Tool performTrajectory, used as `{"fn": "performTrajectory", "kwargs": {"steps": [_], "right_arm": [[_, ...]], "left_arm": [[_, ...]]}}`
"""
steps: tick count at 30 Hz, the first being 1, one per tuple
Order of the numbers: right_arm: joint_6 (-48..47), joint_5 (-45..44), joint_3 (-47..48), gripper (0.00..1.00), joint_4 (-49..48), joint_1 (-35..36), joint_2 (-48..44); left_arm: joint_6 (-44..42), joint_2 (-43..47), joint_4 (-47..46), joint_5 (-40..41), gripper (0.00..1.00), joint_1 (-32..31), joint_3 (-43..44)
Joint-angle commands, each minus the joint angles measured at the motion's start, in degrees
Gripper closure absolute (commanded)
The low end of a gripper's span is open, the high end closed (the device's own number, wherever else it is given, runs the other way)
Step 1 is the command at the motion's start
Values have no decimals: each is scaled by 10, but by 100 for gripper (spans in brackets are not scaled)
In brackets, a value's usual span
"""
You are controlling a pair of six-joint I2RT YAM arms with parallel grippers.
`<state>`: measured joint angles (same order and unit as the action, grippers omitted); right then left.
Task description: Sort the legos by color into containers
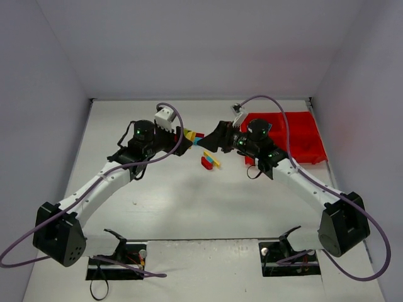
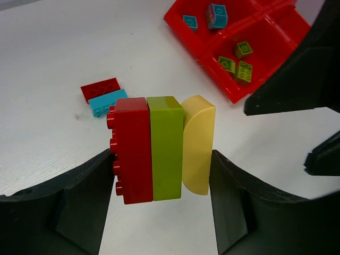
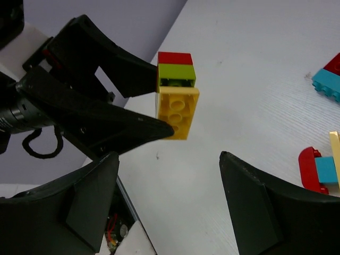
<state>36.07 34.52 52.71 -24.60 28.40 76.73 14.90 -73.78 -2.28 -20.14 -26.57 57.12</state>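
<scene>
My right gripper's fingers are facing the yellow lego, so next I need to move this gripper to the left in the top view, onto that lego.
My left gripper [image 2: 159, 170] is shut on a stack of three legos [image 2: 162, 149], red, lime green and yellow, held above the table. The stack also shows in the top view [image 1: 191, 134] and the right wrist view [image 3: 175, 90]. My right gripper [image 3: 170, 175] is open and empty, facing the stack from close by; in the top view it [image 1: 212, 141] is just right of the left gripper [image 1: 187, 136]. The red tray [image 1: 302, 150] lies at the back right. In the left wrist view the tray [image 2: 199, 56] holds cyan legos [image 2: 204, 18] in one compartment and green legos [image 2: 239, 64] in another.
Loose legos lie on the table between the grippers: a red, cyan and yellow cluster [image 1: 210, 161], seen in the right wrist view [image 3: 319, 170], and a red-and-cyan pair [image 2: 103, 95]. White walls enclose the table. Cables loop over both arms.
</scene>
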Motion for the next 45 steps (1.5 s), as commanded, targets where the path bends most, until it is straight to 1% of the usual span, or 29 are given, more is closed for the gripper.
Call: {"fn": "performTrajectory", "kwargs": {"steps": [1,10,16,19,21,22,23,25,26,28,29,31,33,34,37,41,44,45], "right_arm": [[31,3,30,27,-96,10,3],[41,-30,44,29,-119,31,31],[42,-42,49,35,-123,39,43],[42,-43,49,41,-125,40,45],[41,-42,48,50,-128,41,45],[41,-42,48,50,-128,41,45],[41,-40,48,57,-128,41,44],[42,-33,47,66,-130,41,46],[42,-31,46,77,-131,41,46],[42,-24,46,86,-133,41,46],[41,-24,44,94,-132,41,45],[35,-24,41,99,-128,41,42],[29,-28,35,100,-123,40,35],[23,-29,34,100,-122,39,33],[7,-28,32,100,-110,32,26],[-25,-16,33,100,-88,19,20],[-46,9,32,100,-74,3,20],[-50,30,30,100,-73,-4,20]], "left_arm": [[11,29,-82,-9,48,-18,9],[12,60,-110,7,48,-46,-15],[7,69,-114,12,48,-52,-21],[5,69,-114,12,48,-53,-21],[2,68,-115,13,48,-55,-22],[1,67,-115,13,48,-56,-22],[0,68,-115,13,48,-57,-23],[-1,67,-116,14,48,-58,-23],[-1,67,-117,15,48,-58,-23],[-2,67,-116,15,47,-58,-23],[-1,67,-115,14,47,-58,-22],[0,67,-113,13,47,-58,-21],[0,68,-110,15,40,-58,-20],[0,68,-105,17,30,-58,-20],[7,70,-87,32,18,-57,-14],[15,74,-55,36,14,-50,4],[14,83,-33,33,14,-42,11],[11,89,-28,27,14,-33,11]]}}
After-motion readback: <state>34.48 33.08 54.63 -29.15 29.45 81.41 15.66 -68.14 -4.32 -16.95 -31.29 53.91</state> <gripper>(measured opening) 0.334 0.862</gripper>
